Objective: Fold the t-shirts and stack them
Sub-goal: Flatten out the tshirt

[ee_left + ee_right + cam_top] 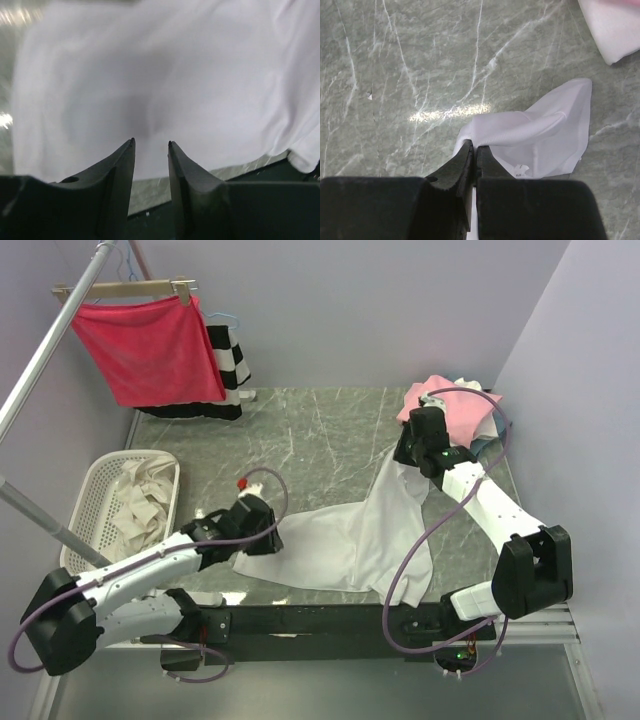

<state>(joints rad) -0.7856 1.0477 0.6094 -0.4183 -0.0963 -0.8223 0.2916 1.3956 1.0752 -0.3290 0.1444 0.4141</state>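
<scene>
The white t-shirt's near edge is free while my right gripper holds the t-shirt's raised end. My left gripper will go down and back onto that edge next.
A white t-shirt lies spread on the grey marble table near the front edge, with one end pulled up toward the back right. My right gripper is shut on that raised end; in the right wrist view the white cloth with its small neck label bunches at the fingertips above the table. My left gripper is open at the shirt's left edge; in the left wrist view the shirt fills the frame beyond the fingertips. A pile of pink and white shirts sits at the back right.
A white basket holding pale cloth stands at the left. A red cloth on a wooden hanger and a black-and-white striped garment hang at the back left from a metal rail. The table's front edge is just below the shirt.
</scene>
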